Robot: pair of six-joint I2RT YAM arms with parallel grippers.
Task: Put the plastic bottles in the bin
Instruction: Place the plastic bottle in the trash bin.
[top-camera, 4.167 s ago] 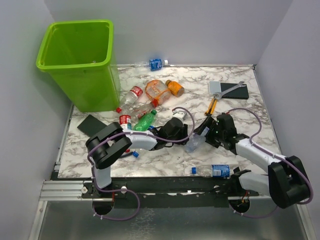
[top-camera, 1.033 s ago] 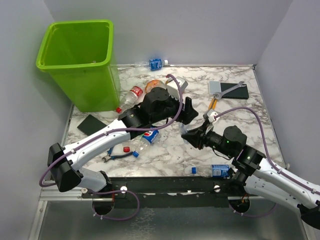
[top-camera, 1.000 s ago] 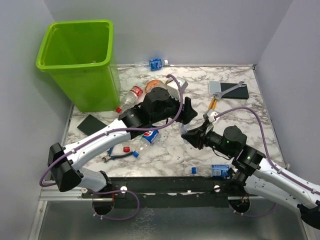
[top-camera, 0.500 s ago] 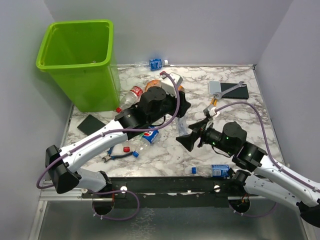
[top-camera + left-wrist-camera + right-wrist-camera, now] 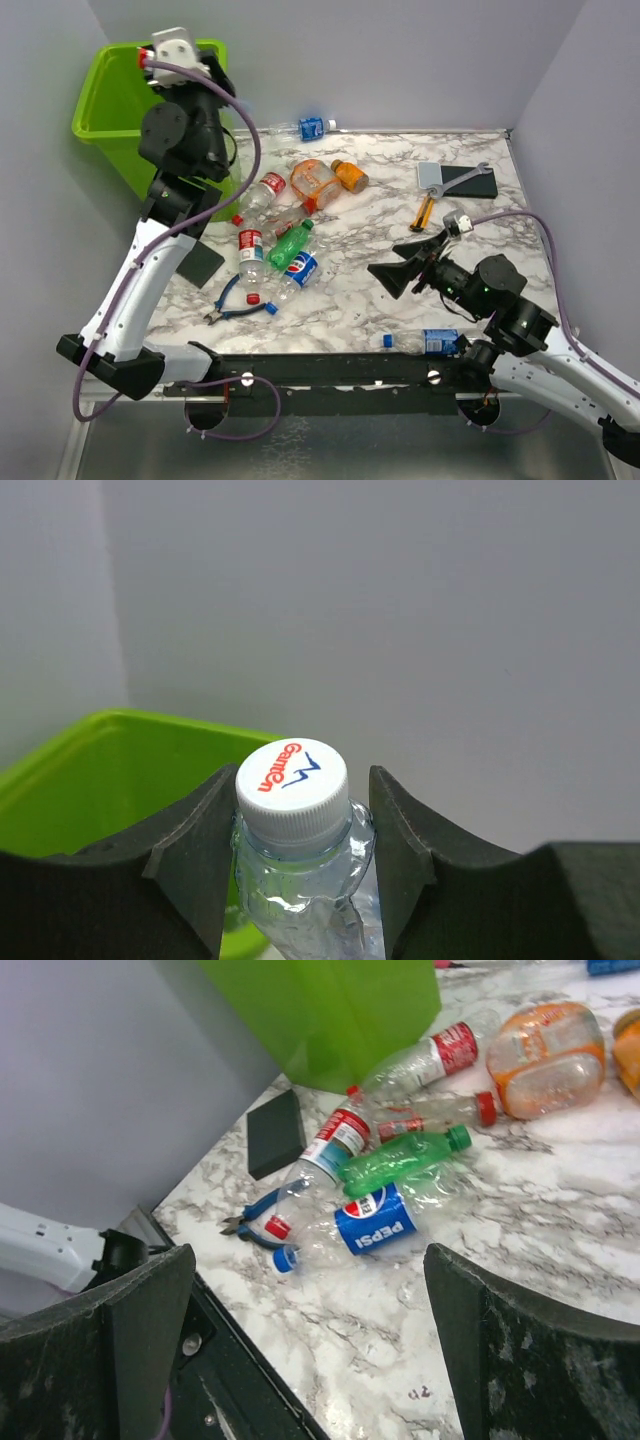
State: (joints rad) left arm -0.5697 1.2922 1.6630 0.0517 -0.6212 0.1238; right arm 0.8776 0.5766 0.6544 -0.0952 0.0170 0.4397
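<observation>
I will first turn my left gripper from the bin's rim toward the middle of the bin's opening (image 5: 146,90) (image 5: 122,798). Then I will lower it and open it to get the bottle into the lime-green bin.
My left gripper (image 5: 295,825) is shut on the neck of a clear crumpled bottle with a white cap (image 5: 292,785). It is raised high at the lime-green bin's (image 5: 110,110) right rim (image 5: 100,770); in the top view the gripper (image 5: 215,80) hides the bottle. My right gripper (image 5: 400,268) is open and empty above the table's middle (image 5: 310,1290). On the table lie a Pepsi bottle (image 5: 297,268) (image 5: 370,1222), a green bottle (image 5: 290,242) (image 5: 400,1160), red-labelled bottles (image 5: 249,245) and orange bottles (image 5: 313,180). A blue-labelled bottle (image 5: 425,342) lies at the near edge.
Blue-handled pliers (image 5: 235,300) and a bottle's red cap (image 5: 252,297) lie near the front left. A black pad (image 5: 200,262) lies by the bin. Another pad with a wrench (image 5: 465,180) and a yellow-handled tool (image 5: 425,210) lie at the right. One bottle (image 5: 305,128) lies against the back wall.
My left arm has swung up from the table's middle to the bin's rim with the clear bottle. My right gripper has risen and stands open.
</observation>
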